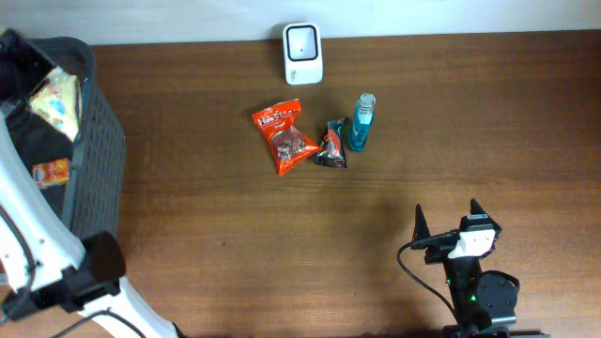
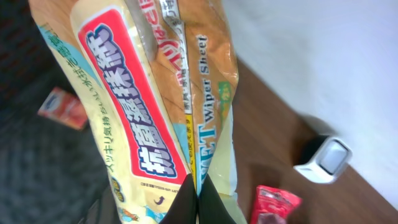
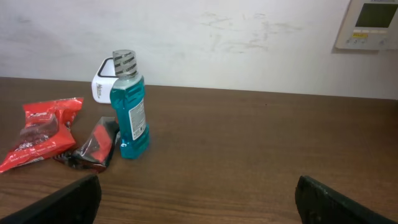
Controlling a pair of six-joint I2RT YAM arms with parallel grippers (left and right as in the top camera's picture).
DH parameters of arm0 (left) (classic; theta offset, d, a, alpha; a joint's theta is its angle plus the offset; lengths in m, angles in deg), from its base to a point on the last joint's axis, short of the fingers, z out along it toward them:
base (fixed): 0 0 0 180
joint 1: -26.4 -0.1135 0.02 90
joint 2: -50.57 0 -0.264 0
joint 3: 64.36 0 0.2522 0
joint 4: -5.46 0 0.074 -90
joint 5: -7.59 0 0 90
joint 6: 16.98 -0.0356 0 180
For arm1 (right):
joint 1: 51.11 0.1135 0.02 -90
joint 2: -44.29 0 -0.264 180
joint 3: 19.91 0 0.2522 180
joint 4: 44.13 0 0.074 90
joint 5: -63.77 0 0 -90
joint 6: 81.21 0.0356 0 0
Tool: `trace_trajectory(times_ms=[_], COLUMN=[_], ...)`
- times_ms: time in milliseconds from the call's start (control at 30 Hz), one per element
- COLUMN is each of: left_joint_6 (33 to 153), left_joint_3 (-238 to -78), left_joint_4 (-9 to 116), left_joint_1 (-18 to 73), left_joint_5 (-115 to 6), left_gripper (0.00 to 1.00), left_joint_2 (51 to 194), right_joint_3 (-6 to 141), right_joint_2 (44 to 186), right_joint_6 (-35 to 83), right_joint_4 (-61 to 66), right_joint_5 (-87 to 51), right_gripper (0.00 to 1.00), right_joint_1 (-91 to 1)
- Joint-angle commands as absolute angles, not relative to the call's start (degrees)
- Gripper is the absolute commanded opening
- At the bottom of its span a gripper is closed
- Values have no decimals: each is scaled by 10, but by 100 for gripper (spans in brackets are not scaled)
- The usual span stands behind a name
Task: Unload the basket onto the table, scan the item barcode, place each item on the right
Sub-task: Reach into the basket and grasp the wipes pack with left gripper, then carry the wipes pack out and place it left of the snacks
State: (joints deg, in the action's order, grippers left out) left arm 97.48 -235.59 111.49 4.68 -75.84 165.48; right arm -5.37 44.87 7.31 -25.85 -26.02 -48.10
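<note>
The robot's left gripper will next lift over the basket's rim toward the red snack bag, then bring the pack down beside that bag, where the table is bare.
My left gripper is shut on the lower edge of a yellow wet-wipe pack with a red label. In the overhead view the pack hangs over the dark basket at the far left. The white barcode scanner stands at the table's back edge, and shows in the left wrist view as the scanner beyond the pack. My right gripper rests open near the front right, with nothing between its fingers.
A red snack bag, a small dark packet and a blue bottle lie in front of the scanner. An orange packet lies inside the basket. A wall panel hangs behind the table.
</note>
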Motion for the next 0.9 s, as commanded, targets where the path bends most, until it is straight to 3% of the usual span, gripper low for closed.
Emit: trace_trajectory(times_ms=[0,500,867], left_joint_6=[956,937,929], left_joint_3=[-2374,-2330,-2297], left_joint_4=[1101,1123,1130], left_joint_1=[82,293,439], left_joint_5=[-757,-794,-840], left_gripper=[0,0,0], left_joint_2=[1591,1613,1775], right_joint_3=[-58,-58,-58], right_joint_2=[445,445,445], right_joint_6=[75,75,75], right_joint_4=[-257,-257,-257], right_joint_5=[-263,-263,-263], right_gripper=[98,98,98], right_joint_1=[-478,-478,-478])
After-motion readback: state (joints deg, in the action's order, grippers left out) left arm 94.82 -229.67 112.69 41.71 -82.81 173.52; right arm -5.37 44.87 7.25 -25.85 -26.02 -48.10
